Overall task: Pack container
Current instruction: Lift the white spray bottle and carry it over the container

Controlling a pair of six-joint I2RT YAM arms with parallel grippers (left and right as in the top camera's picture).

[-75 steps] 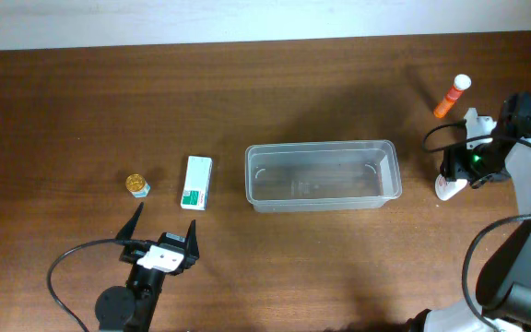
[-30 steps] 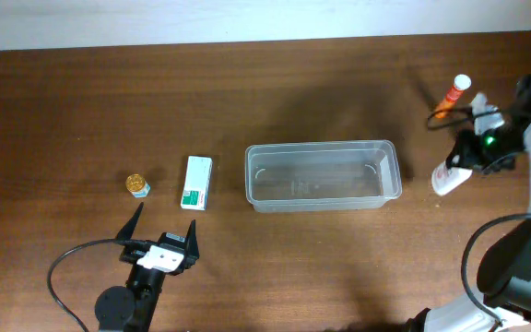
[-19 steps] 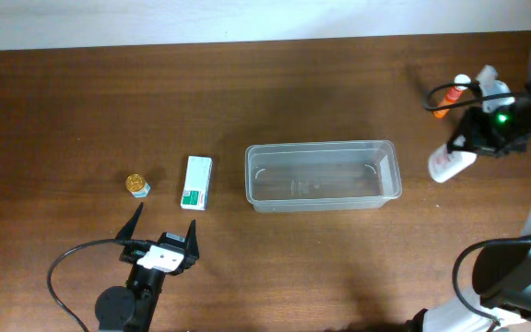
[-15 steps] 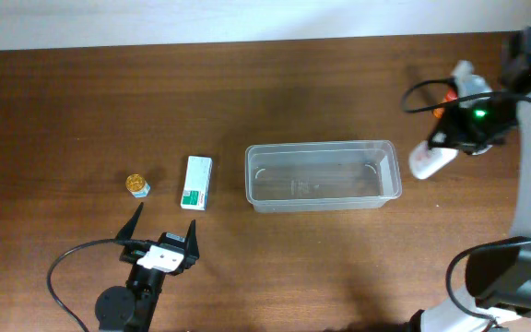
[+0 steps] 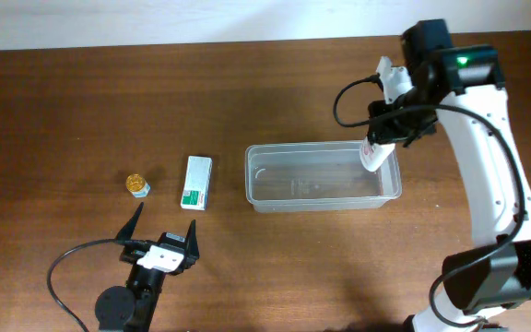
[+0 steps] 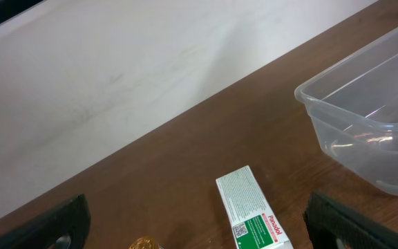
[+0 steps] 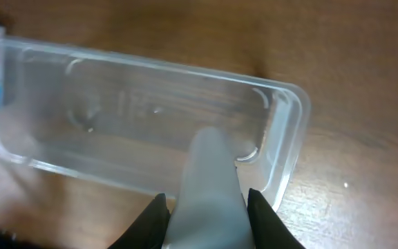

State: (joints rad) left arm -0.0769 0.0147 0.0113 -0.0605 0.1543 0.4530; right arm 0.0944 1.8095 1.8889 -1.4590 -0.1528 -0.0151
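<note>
My right gripper moves down to the container's end farthest from the box next, since that end lies below. It then lets go of the white bottle (image 5: 372, 156) onto the container's empty bottom.
The container (image 5: 313, 181), a clear rectangular bin, stands mid-table with nothing lying in it. My right gripper (image 5: 383, 136) is shut on a white bottle (image 5: 372, 156) that hangs tilted over the bin's right end. In the right wrist view the bottle (image 7: 209, 181) sits between the two black fingers (image 7: 150, 220), above the container (image 7: 144, 97). My left gripper (image 5: 164, 221) stands open near the front left with nothing in it. A white and green box (image 5: 196, 182) and a small amber bottle (image 5: 136, 185) lie just beyond it.
The left wrist view shows the box (image 6: 253, 213), the amber bottle's cap (image 6: 146, 244) at the bottom edge, and the container's left end (image 6: 365, 128). A black cable (image 5: 63, 267) loops beside the left arm's base. The table's far edge meets a white wall.
My right arm has swung left from the table's right side, carrying the white bottle up to the container's right end. The left arm has not moved.
</note>
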